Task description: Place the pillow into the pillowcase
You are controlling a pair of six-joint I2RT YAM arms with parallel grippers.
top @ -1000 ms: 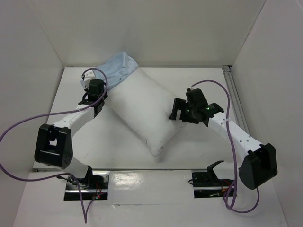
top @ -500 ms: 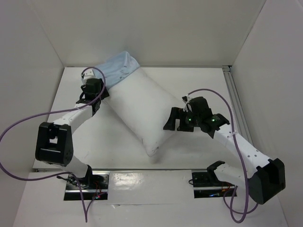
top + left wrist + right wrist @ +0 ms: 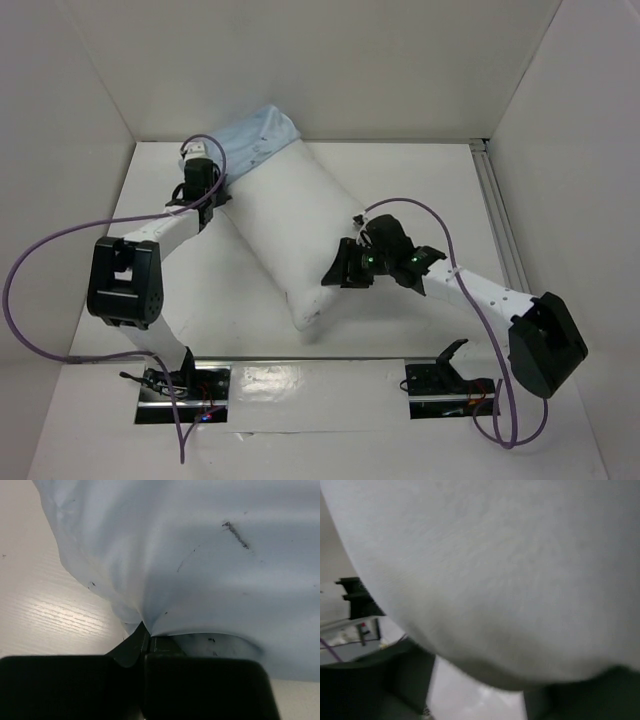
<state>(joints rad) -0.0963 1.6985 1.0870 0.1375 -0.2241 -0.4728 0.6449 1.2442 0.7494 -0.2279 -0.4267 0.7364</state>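
I should lift my left gripper, turn it toward the pillow (image 3: 290, 225), mostly uncovered to the gripper's right in the top view, and let go of the pillowcase's hem over the pillow.
The plump white pillow (image 3: 290, 225) lies diagonally on the table, its far end tucked into the light blue pillowcase (image 3: 255, 135) at the back left. My left gripper (image 3: 207, 190) sits at the pillowcase's left edge. In the left wrist view the left gripper (image 3: 147, 639) is shut, pinching a fold of the speckled blue pillowcase (image 3: 200, 555). My right gripper (image 3: 338, 272) presses against the pillow's lower right side. In the blurred right wrist view the pillow (image 3: 495, 570) bulges over the right gripper (image 3: 480, 677), whose dark fingers (image 3: 410, 675) stand apart with their tips hidden.
White walls enclose the table on the left, back and right. A metal rail (image 3: 497, 215) runs along the right edge. Purple cables (image 3: 40, 260) loop from both arms. The arm mounts (image 3: 440, 385) sit at the near edge.
The left gripper moved up to the pillowcase's edge and shut on it. The right arm swung left and down along the pillow, shoving its near end leftward.
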